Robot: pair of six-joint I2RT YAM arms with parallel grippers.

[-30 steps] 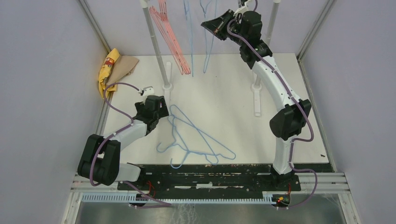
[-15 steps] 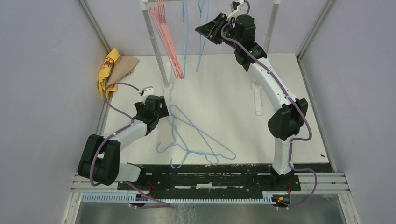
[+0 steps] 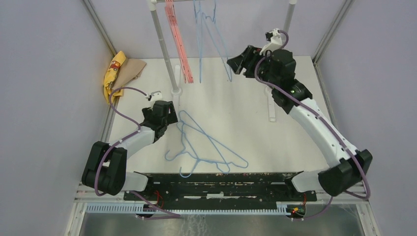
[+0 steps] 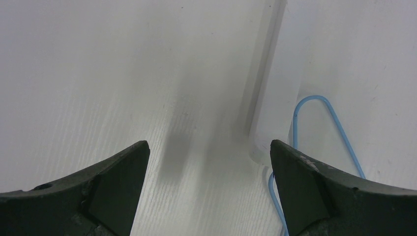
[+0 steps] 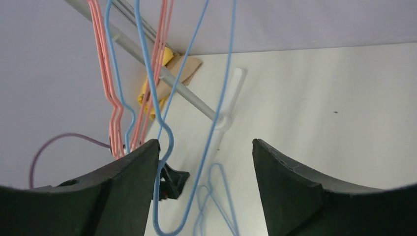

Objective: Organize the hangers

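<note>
I will move my right gripper back and down next, onto the hanger's shoulder wire (image 3: 205,161) beside the near hook. The tangled pile is below the gripper and nearer my base.
Several pink hangers (image 3: 178,44) and two light blue hangers (image 3: 216,39) hang from the rail at the back. More blue hangers (image 3: 206,145) lie tangled on the white table. My right gripper (image 3: 237,61) is open just right of the hanging blue ones and holds nothing. In the right wrist view a blue hanger (image 5: 162,137) dangles in front of the open right gripper (image 5: 205,142), with the pink hangers (image 5: 115,113) to its left. My left gripper (image 3: 167,110) rests low by the tangled pile, open. In the left wrist view the left gripper (image 4: 209,145) has only a blue hanger's corner (image 4: 319,113) beside its right finger.
A yellow cloth on brown paper (image 3: 118,69) lies at the back left corner. The rack's two posts (image 3: 164,44) stand on white feet (image 3: 271,103) on the table. Grey walls close in both sides.
My right gripper opened and drew back from the rail, down and to the right. The blue hanger it held now swings free on the rail. The left arm has not moved.
</note>
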